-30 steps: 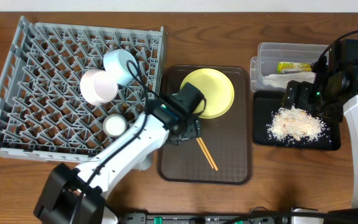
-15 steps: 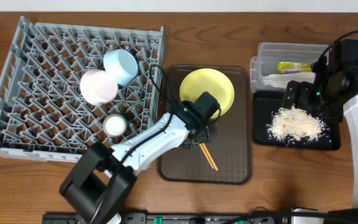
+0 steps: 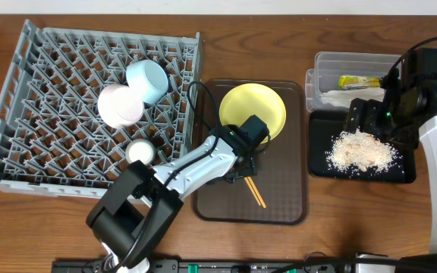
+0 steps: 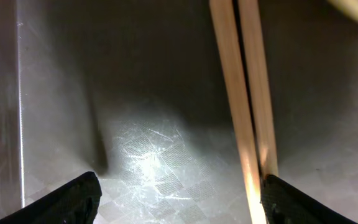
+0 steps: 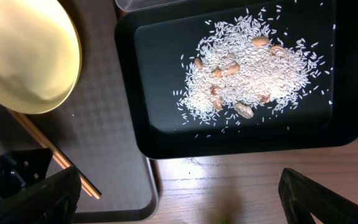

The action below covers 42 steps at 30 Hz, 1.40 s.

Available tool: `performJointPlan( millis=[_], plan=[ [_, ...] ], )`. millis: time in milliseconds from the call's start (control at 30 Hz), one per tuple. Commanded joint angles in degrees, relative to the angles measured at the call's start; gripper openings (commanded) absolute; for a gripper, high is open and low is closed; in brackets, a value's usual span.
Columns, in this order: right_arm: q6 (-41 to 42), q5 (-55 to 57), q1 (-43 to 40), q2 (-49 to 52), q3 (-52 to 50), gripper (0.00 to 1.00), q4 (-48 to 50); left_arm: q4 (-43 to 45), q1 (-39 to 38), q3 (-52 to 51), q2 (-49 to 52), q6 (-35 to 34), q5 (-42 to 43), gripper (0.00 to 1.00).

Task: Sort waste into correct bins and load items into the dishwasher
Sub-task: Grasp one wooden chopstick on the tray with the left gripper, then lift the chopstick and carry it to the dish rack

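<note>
The rack-side chopstick point(image 3: 249, 184) is next for my left gripper to close on, after it moves slightly toward the rack point(image 3: 21, 136).
The chopsticks point(image 3: 253, 188) lie on the brown tray just below the yellow plate point(image 3: 253, 112). My left gripper point(image 3: 244, 164) is open and low over the tray. In the left wrist view point(image 4: 179, 202) the chopsticks point(image 4: 247, 93) run just inside the right fingertip, not gripped. The grey dish rack point(image 3: 21, 136) holds a light blue bowl point(image 3: 146, 80), a white bowl point(image 3: 120, 106) and a small white cup point(image 3: 139, 153). My right gripper point(image 3: 370, 114) is open and empty above the black tray point(image 3: 321, 163), which holds the rice scraps point(image 3: 361, 149). The clear tub point(image 3: 321, 64) holds the wrapper point(image 3: 359, 82) and napkin point(image 3: 332, 97).
The brown serving tray point(image 3: 279, 205) sits between the rack and the bins. The right wrist view shows the rice point(image 5: 247, 62) in the black tray point(image 5: 142, 124), the plate point(image 5: 27, 56), the chopsticks point(image 5: 55, 158) and bare wooden table point(image 5: 229, 186) below.
My left arm has moved down over the brown tray and settled over the chopsticks. The right arm has not moved.
</note>
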Motion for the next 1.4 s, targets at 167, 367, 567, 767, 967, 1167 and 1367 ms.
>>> performJointPlan(
  millis=[167,367,567,767,967,1167,1367],
  plan=[
    [-0.85,0.33,-0.20,-0.15,-0.02,0.99,-0.15,-0.02,-0.09,-1.81,0.79,-0.57,-0.66,0.85],
    [-0.83,0.33,-0.20,-0.15,-0.02,0.99,-0.15,2.12,-0.09,-4.26,0.79,-0.66,0.22,0.85],
    [-0.83,0.33,-0.20,-0.15,-0.02,0.99,-0.15,2.32,-0.09,-5.49,0.79,-2.73,0.17,0.57],
    [-0.83,0.33,-0.20,-0.15,-0.02,0.99,-0.20,2.73,-0.09,-5.49,0.79,-2.71,0.15,0.38],
    [-0.83,0.33,-0.20,-0.15,-0.02,0.99,-0.20,2.80,-0.07,-5.49,0.79,-2.71,0.17,0.19],
    [-0.85,0.35,-0.20,-0.15,-0.02,0.99,-0.17,2.78,-0.07,-5.46,0.76,-2.67,0.15,0.08],
    [-0.85,0.33,-0.20,-0.15,-0.02,0.99,-0.20,2.69,1.57,-4.61,-1.55,-1.16,0.13,0.08]
  ],
)
